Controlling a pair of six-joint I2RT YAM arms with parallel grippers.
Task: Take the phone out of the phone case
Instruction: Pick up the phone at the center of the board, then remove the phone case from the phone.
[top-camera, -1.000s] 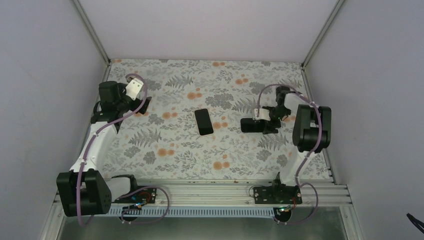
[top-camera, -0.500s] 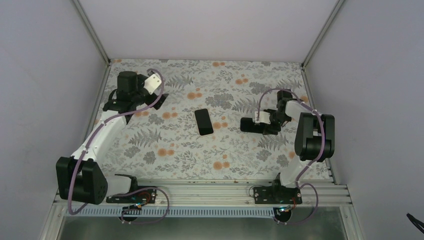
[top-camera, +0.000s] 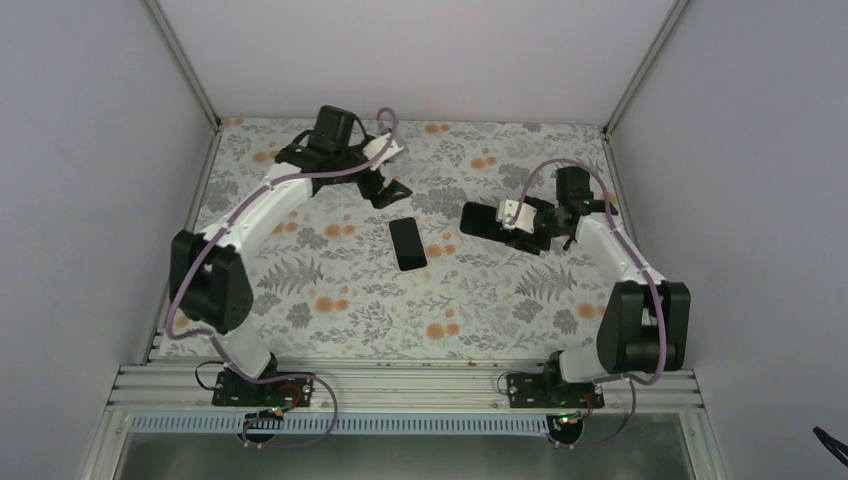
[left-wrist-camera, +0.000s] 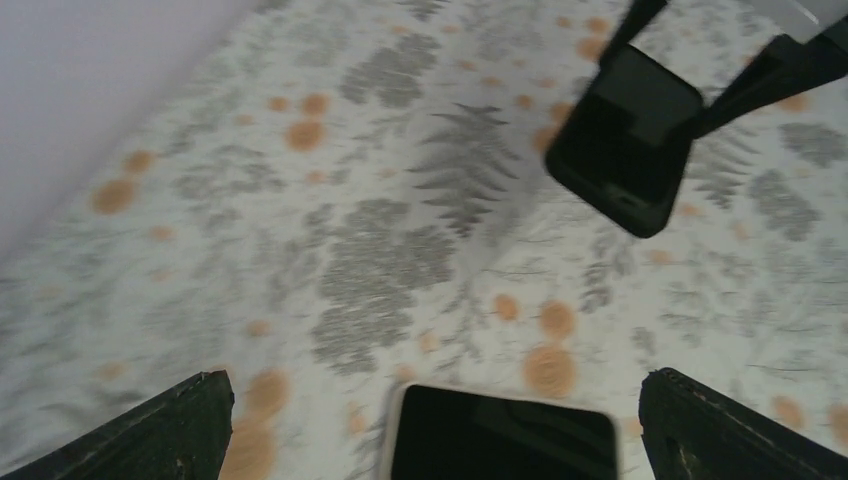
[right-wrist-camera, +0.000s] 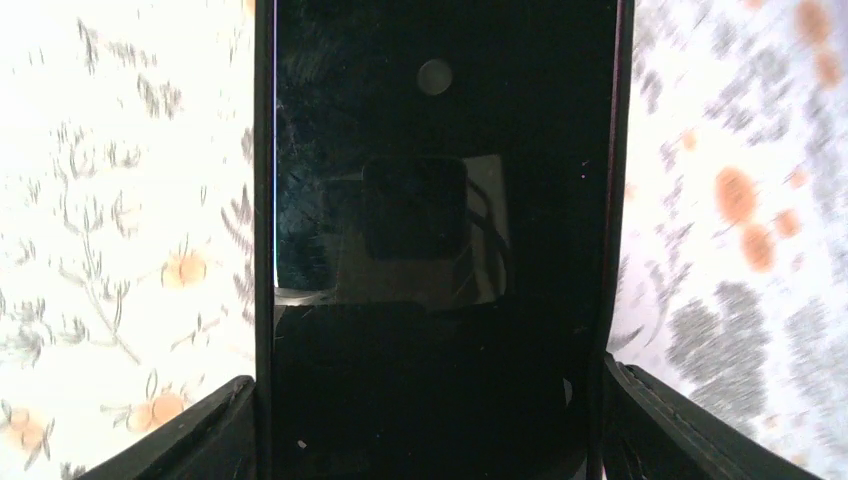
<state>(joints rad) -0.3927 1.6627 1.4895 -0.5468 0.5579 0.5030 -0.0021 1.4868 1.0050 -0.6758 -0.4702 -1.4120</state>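
My right gripper leaves the phone (top-camera: 470, 219) (left-wrist-camera: 601, 190) case's end by the phone free, so next my left gripper needs to go rightward in the top view onto that end of the case.
The phone (top-camera: 407, 244) lies flat on the floral table with its black glass up, and its pale rim shows in the left wrist view (left-wrist-camera: 500, 437). My left gripper (top-camera: 388, 190) hovers just beyond the phone's far end, wide open and empty (left-wrist-camera: 435, 385), one finger to each side of the phone's end. My right gripper (top-camera: 512, 222) is shut on a second phone, glossy black glass in a dark case (top-camera: 484, 220), held off the table to the right of the first. The case fills the right wrist view (right-wrist-camera: 440, 200) between the fingers (right-wrist-camera: 200, 430) and also shows in the left wrist view (left-wrist-camera: 625, 150).
The floral tabletop (top-camera: 330, 310) is boxed in by pale walls at the left, back and right. An aluminium rail (top-camera: 400, 385) with both arm bases runs along the near edge.
My left arm has swung from the far left of the table to the middle, over the phone's far end. My right gripper has carried the case a little left and farther back.
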